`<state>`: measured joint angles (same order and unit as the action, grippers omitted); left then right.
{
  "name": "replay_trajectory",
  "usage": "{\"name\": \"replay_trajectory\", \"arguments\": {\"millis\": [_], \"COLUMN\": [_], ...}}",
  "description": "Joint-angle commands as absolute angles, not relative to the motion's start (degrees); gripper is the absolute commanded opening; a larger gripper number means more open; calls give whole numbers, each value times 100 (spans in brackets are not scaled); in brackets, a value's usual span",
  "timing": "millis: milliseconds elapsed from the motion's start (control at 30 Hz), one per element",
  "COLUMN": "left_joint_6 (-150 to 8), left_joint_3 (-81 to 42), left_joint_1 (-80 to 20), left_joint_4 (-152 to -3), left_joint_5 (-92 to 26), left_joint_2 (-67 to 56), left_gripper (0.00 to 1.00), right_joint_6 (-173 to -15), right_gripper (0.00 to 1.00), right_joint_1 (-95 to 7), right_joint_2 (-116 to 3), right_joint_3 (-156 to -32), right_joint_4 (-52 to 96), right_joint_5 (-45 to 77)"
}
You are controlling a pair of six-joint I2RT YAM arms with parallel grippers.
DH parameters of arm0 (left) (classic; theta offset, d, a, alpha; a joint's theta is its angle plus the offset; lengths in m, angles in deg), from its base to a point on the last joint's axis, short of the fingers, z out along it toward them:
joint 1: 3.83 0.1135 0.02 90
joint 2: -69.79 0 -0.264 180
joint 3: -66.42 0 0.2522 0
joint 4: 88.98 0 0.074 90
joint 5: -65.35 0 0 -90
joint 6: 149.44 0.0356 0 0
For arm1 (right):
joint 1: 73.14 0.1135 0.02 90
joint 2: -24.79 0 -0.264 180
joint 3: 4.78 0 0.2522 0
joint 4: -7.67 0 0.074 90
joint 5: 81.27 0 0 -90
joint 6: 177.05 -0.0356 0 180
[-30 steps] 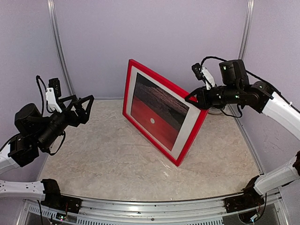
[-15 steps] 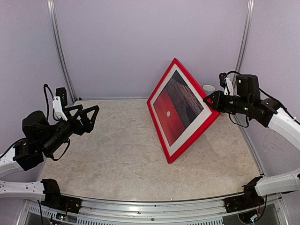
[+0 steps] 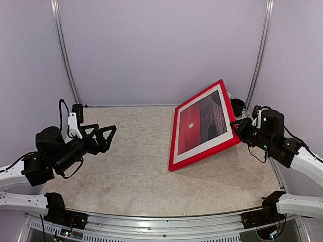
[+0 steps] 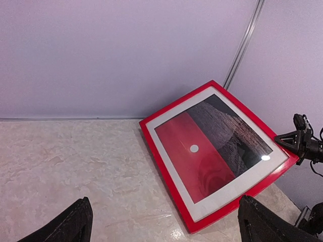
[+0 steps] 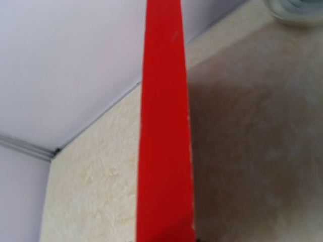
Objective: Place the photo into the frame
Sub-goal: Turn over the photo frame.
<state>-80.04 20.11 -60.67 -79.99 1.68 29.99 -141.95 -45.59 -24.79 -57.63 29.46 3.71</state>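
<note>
Next I should bring the frame's raised side down in my right gripper, back and to the left in the top view, then release it, since the marble tabletop lies below.
The red frame [image 3: 202, 157] leans steeply at the right of the table, its lower left corner on the surface and its right side raised. The photo [image 3: 199, 126], a red sky with a small white sun and a white border, sits inside it, facing up and left. My right gripper [image 3: 237, 126] is shut on the frame's right edge; in the right wrist view only that red edge [image 5: 164, 126] shows, running up from the jaws. My left gripper [image 3: 108, 138] hangs open at the left, apart from the frame [image 4: 170, 178] and photo [image 4: 202, 156], with nothing between its fingers.
A dark cup [image 3: 237, 106] stands at the back right corner behind the frame, and a pale round container [image 5: 298, 12] shows there in the right wrist view. Walls close the back and both sides. Marble tabletop [image 3: 126, 166] lies between my left gripper and the frame.
My right arm has swung the frame to the right and lowered it, tipping it from near upright toward the table. My left arm has crept forward and lower, still open.
</note>
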Motion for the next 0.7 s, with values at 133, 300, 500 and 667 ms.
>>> {"name": "replay_trajectory", "arguments": {"millis": [133, 300, 500, 667], "left_joint_6": [-8276, -8381, -9224, -10830], "left_joint_3": [2210, 2202, 2321, 2748], "left_joint_1": [-6211, -6305, -6617, -7196], "left_joint_4": [-8517, -8629, -8639, -8906], "left_joint_5": [47, 13, 371, 898], "left_joint_2": [2634, 2340, 2008, 1761], "left_gripper": [99, 99, 99, 99], "right_joint_6": [-15285, -15628, -16043, -16418], "right_gripper": [0, 0, 0, 0], "right_joint_1": [-4518, -4389, -4112, -3609], "right_joint_2": [-1965, -1703, -1732, -1959], "right_joint_3": [-4330, -3939, -3627, -3370], "right_joint_4": [1614, 1599, 1452, 997], "right_joint_5": [106, -120, -243, -655]}}
